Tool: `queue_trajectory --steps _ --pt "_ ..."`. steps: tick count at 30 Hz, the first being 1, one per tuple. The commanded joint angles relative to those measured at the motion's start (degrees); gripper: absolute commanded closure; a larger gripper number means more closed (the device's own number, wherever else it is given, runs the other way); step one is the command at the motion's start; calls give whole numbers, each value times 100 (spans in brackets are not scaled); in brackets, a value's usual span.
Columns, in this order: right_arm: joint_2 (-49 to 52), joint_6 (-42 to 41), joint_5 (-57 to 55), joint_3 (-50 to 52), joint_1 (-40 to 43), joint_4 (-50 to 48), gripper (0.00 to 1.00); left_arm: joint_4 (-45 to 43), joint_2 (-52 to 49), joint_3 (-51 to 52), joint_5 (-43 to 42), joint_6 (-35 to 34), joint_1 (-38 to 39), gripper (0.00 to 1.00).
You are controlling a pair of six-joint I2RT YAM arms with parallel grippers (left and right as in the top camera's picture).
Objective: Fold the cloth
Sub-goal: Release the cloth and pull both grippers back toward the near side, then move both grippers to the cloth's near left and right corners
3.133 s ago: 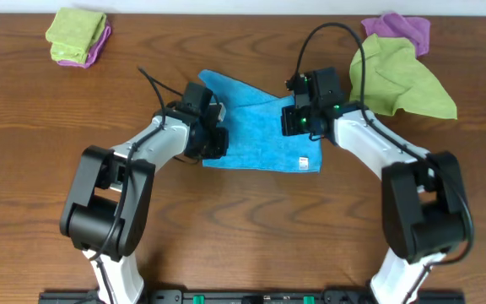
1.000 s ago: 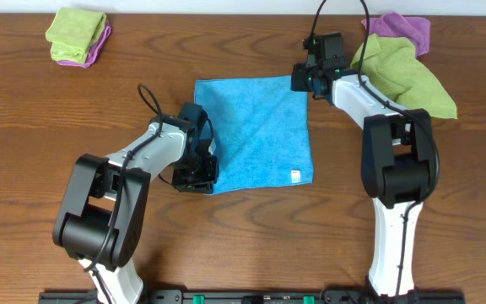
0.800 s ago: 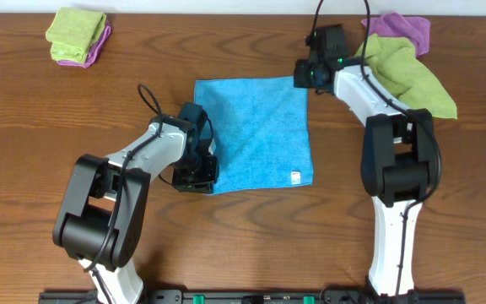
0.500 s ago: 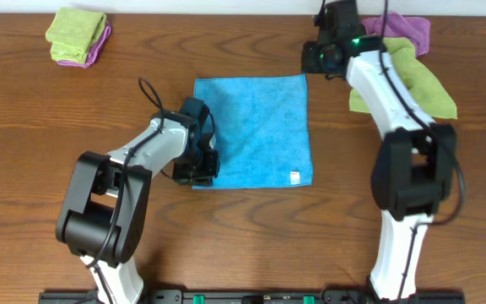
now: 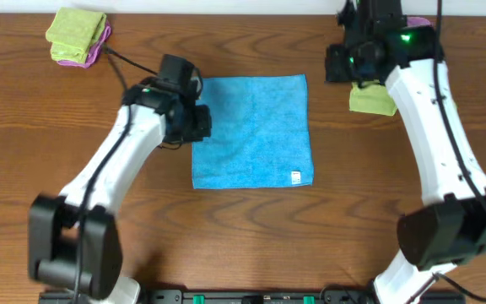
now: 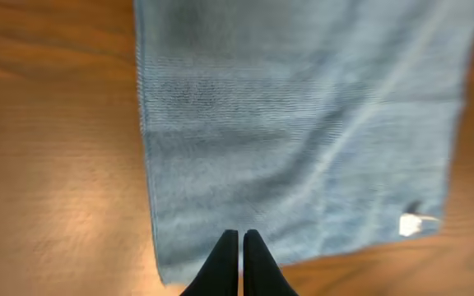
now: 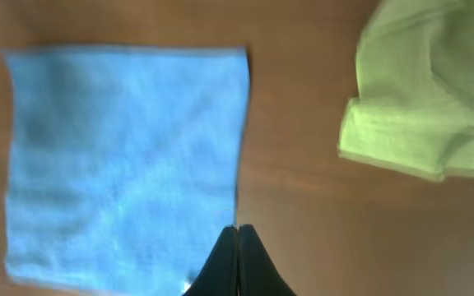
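The right gripper moves back and down toward the blue cloth's near corner by the white tag [image 5: 294, 176] next. It then opens there, because its fingers are shut.
The bright blue cloth [image 5: 251, 131] lies spread flat in the middle of the table, with its white tag [image 5: 294, 176] near the front right corner. My left gripper [image 5: 194, 125] is shut and empty, raised over the cloth's left edge. In the left wrist view its fingertips [image 6: 241, 237] hover above the cloth [image 6: 303, 123]. My right gripper [image 5: 344, 66] is shut and empty, raised to the right of the cloth's far right corner. In the right wrist view it [image 7: 237, 230] sits over the cloth's right edge [image 7: 122, 156].
A light-green cloth [image 5: 372, 100] lies to the right of the blue one, partly under my right arm, and shows in the right wrist view [image 7: 426, 90]. A folded green cloth on a purple one [image 5: 76, 35] sits at the far left corner.
The cloth went from a skewed fold to a flat square. Both grippers have let go and lifted off it; the left moved back along the left edge, the right rose to the right.
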State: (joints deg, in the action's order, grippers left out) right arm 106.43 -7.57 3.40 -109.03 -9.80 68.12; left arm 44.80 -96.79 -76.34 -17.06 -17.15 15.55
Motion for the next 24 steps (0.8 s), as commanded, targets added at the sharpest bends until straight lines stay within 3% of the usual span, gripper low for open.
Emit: queue_trajectory --steps 1,4,7,10,13,16,19,24 --pt "-286 107 -197 -44 39 579 99 81 575 -103 116 -286 -227 94" --pt "-693 192 -186 -28 35 1032 98 205 1207 -103 267 -258 -501 94" --pt "-1311 254 -190 188 37 1093 98 680 1770 -103 927 -63 -634 94" --pt "-2256 361 -190 1071 42 741 99 1346 2155 -22 1480 4 -632 94" --pt "-3320 411 -216 2490 46 76 98 1401 2483 494 1349 -28 -634 94" --pt "-4293 319 -44 4011 122 -680 98 741 2927 1565 870 -284 -671 94" --pt "-4769 149 1001 5307 348 -1410 99 -350 3211 2811 -321 -389 -1106 94" --pt "-4275 -188 2555 6618 732 -2618 98 -2052 2782 4050 -2092 -540 -1991 94"
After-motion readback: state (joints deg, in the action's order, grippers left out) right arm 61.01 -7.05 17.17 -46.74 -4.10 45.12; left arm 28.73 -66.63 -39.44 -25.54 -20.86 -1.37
